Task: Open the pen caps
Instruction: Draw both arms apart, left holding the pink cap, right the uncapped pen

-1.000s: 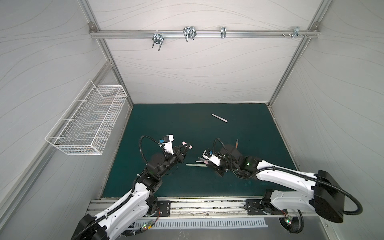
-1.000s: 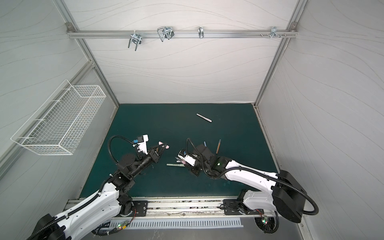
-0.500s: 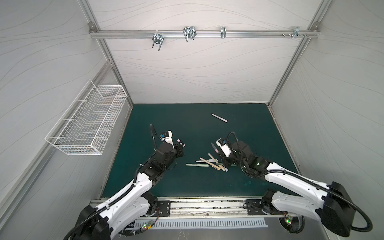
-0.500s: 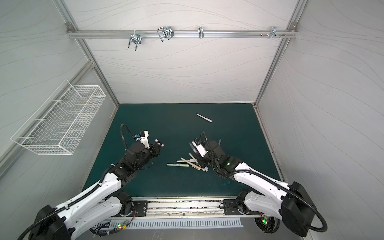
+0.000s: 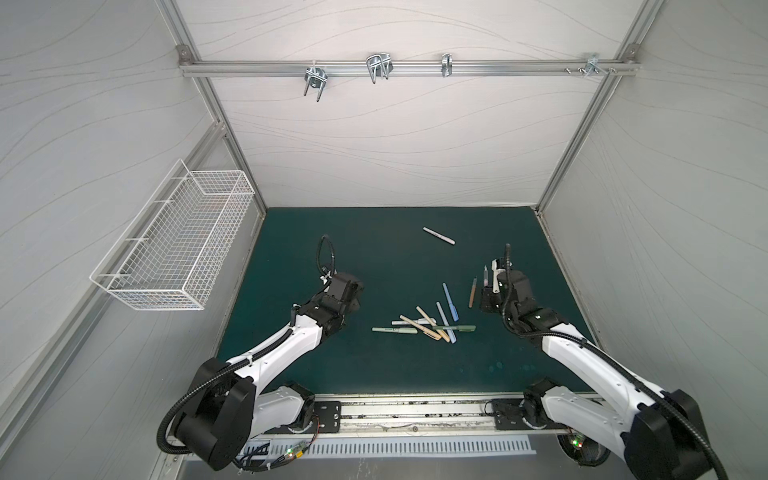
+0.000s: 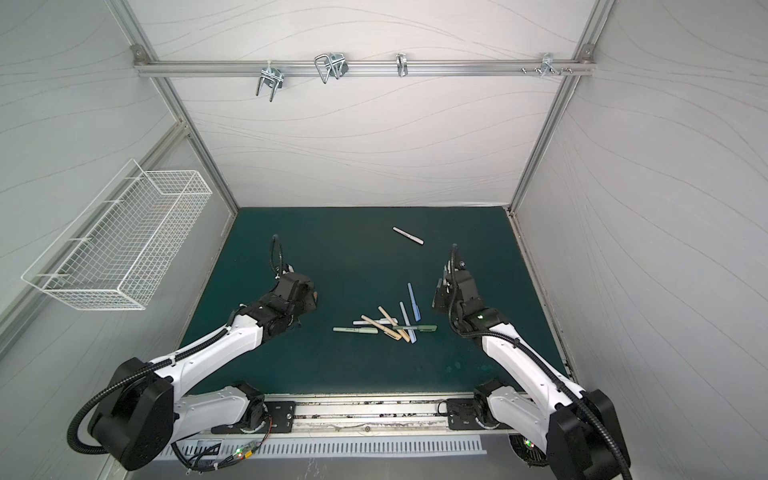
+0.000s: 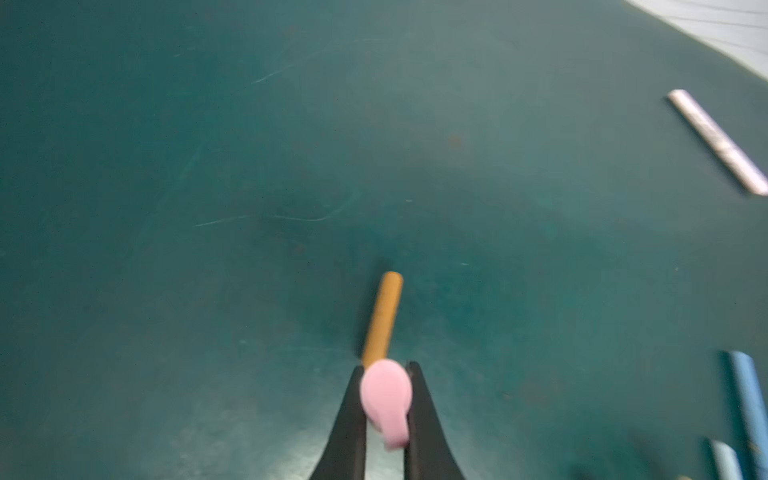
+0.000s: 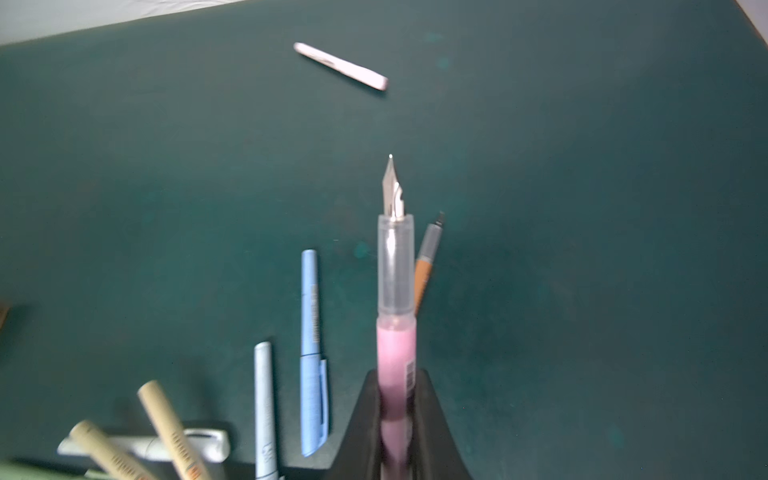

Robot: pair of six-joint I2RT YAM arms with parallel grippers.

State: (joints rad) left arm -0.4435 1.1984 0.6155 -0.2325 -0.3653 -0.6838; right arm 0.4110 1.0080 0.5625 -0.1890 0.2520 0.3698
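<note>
My left gripper should next move down onto the empty mat next to the tan cap and let go of the pink pen cap [image 7: 387, 399], because the pen's nib is bare.
My left gripper [image 7: 386, 366] is shut on a pink pen cap [image 7: 387, 399], held just above the mat. A tan cap [image 7: 383, 318] lies on the mat just beyond the fingertips. My right gripper [image 8: 397, 374] is shut on the pink pen [image 8: 395, 345], whose clear grip section and metal nib [image 8: 392, 187] are bare. In both top views the left gripper [image 5: 353, 293] and the right gripper [image 5: 487, 293] are wide apart, on either side of a pile of capped pens [image 5: 428, 324] in tan, blue, green and white.
An uncapped brown pen [image 5: 472, 292] lies beside the right gripper, and a blue pen [image 5: 451, 301] lies next to it. A lone pale pen [image 5: 438, 235] lies towards the back of the green mat [image 5: 374, 257]. A white wire basket [image 5: 178, 241] hangs on the left wall.
The two grippers were close together over the pile one second ago. They have drawn apart, the left going left with the pink cap and the right going right with the pink pen.
</note>
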